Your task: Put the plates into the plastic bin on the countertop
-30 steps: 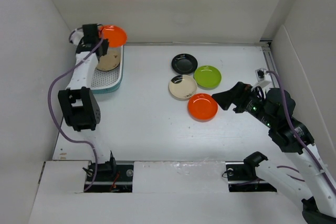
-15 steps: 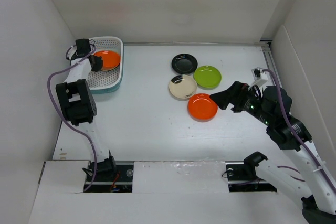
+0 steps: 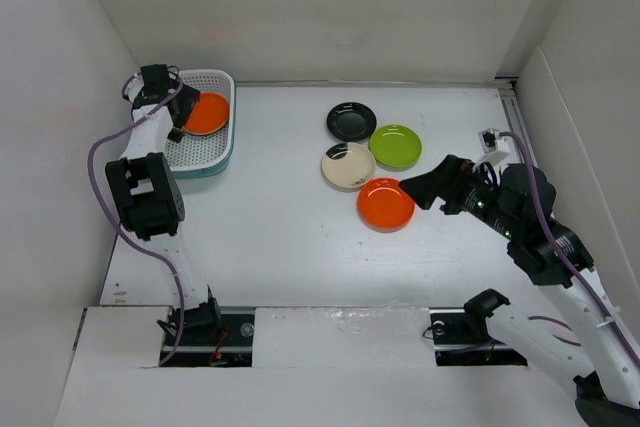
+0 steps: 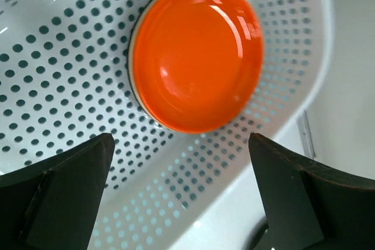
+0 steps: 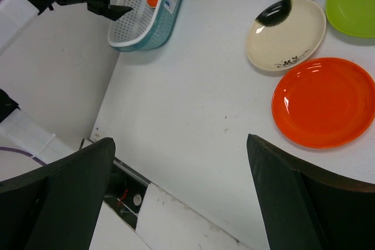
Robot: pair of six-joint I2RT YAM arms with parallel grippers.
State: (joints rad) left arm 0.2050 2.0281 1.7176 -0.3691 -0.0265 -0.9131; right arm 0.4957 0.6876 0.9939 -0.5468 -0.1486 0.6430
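The cream plate's bin-side rim [image 3: 325, 168] is below my left gripper, to its right in the top view. I will swing my left gripper that way over the bin [image 3: 195, 152] and down next.
The white perforated plastic bin [image 3: 195, 152] stands at the countertop's far left corner. In it lies an orange plate [image 4: 196, 54], resting on a cream plate whose rim [image 4: 133, 57] peeks out at its left. My left gripper [image 4: 181, 194] hangs open just above the bin's wall, apart from that plate; from above it [image 3: 182, 117] sits at the plate's left edge. Black [image 3: 351, 121], lime green [image 3: 395, 146], cream [image 3: 348, 165] and orange [image 3: 386, 203] plates lie on the countertop [image 3: 290, 217]. My right gripper [image 3: 418, 192] is open and empty just right of that orange plate [image 5: 323, 102].
White panels wall the countertop on the left, back and right. The bin [image 5: 149, 13] sits close against the left wall, with the left arm [image 3: 148, 197] stretched along that wall. A small white camera mount [image 3: 497, 140] sits at the right arm's wrist.
The left gripper brought the orange plate down from above the bin's far edge into the bin, then opened and let it go. The right arm has barely moved.
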